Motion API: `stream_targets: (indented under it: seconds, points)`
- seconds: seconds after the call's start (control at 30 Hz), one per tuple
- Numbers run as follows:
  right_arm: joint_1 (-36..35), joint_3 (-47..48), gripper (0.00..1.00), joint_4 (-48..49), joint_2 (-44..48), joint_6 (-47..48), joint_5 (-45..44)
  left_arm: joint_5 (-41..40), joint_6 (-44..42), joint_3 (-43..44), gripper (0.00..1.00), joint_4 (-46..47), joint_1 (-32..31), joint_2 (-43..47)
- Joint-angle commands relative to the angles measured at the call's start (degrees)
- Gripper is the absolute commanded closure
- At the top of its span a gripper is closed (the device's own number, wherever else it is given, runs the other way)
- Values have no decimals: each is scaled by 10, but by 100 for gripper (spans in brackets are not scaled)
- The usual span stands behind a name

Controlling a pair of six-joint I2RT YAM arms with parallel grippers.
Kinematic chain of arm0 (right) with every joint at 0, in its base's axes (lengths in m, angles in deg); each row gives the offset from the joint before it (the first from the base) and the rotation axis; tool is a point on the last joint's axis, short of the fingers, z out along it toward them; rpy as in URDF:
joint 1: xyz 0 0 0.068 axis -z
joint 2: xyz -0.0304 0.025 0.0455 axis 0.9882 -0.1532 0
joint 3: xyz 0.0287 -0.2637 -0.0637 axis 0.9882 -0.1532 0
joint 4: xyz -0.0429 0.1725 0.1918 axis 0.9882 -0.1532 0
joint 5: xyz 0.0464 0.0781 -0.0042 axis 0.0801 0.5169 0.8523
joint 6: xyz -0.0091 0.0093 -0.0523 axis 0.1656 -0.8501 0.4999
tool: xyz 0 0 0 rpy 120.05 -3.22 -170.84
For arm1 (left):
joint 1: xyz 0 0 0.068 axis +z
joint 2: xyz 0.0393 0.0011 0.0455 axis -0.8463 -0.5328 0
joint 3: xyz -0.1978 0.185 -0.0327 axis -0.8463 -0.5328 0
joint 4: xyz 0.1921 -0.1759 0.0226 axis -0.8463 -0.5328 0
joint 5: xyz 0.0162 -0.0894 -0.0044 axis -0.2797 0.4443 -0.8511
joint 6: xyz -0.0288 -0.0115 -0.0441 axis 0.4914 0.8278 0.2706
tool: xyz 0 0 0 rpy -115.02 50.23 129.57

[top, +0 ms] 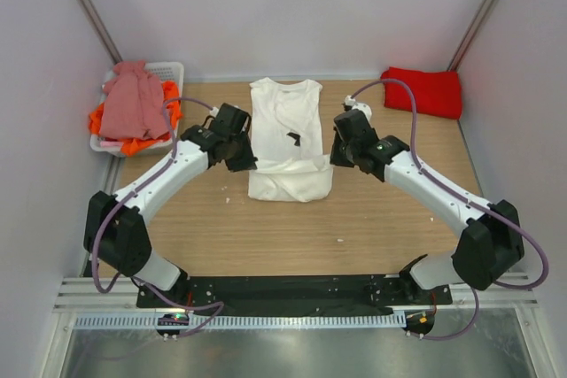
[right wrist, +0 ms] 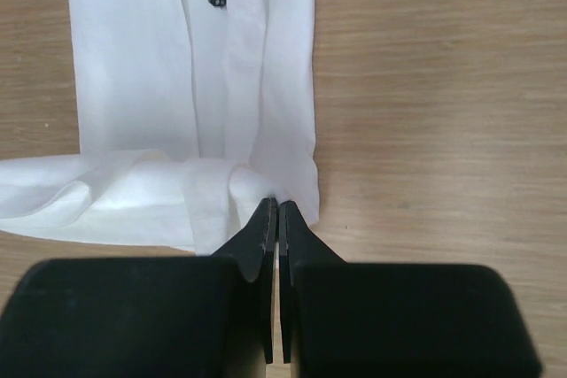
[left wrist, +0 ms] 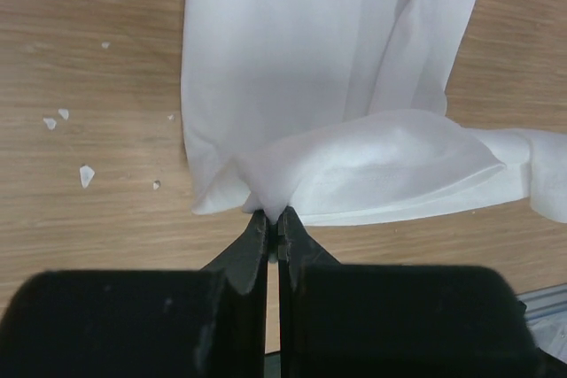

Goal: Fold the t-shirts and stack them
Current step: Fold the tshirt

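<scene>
The shirt's print is still uncovered, so next my right gripper will carry the corner of the hem outward and down onto the shirt's side edge past the chest print [top: 293, 138] and release it there.
A white t-shirt [top: 288, 135] with a small black chest print [top: 293, 138] lies lengthwise in the middle of the table, sides folded in, its near hem lifted and rolled up over the body. My left gripper [top: 249, 164] is shut on the hem's left corner [left wrist: 266, 196]. My right gripper [top: 332, 158] is shut on the hem's right corner [right wrist: 252, 185]. A folded red t-shirt [top: 426, 90] lies at the far right. A dusty pink t-shirt [top: 133, 99] lies on an orange one [top: 142, 142] in the basket.
A white slotted basket [top: 171, 69] stands at the far left by the wall. Small white crumbs [left wrist: 86, 174] lie on the wood left of the white shirt. Grey walls close in the table on three sides.
</scene>
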Motion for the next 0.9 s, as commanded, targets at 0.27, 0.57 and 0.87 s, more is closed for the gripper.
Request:
stream_targets:
  seconds: [0.27,0.57,0.87]
  points:
    - [62,196,99,35,-150,90,78,55,-60,147,100,-4,76,-115]
    - [93,275,99,46,-288,84,97,100,-92,279,100,-21,114,-297]
    - [135,494,25,13,-462,115,163,104,-116,555,46,-137,139,-462]
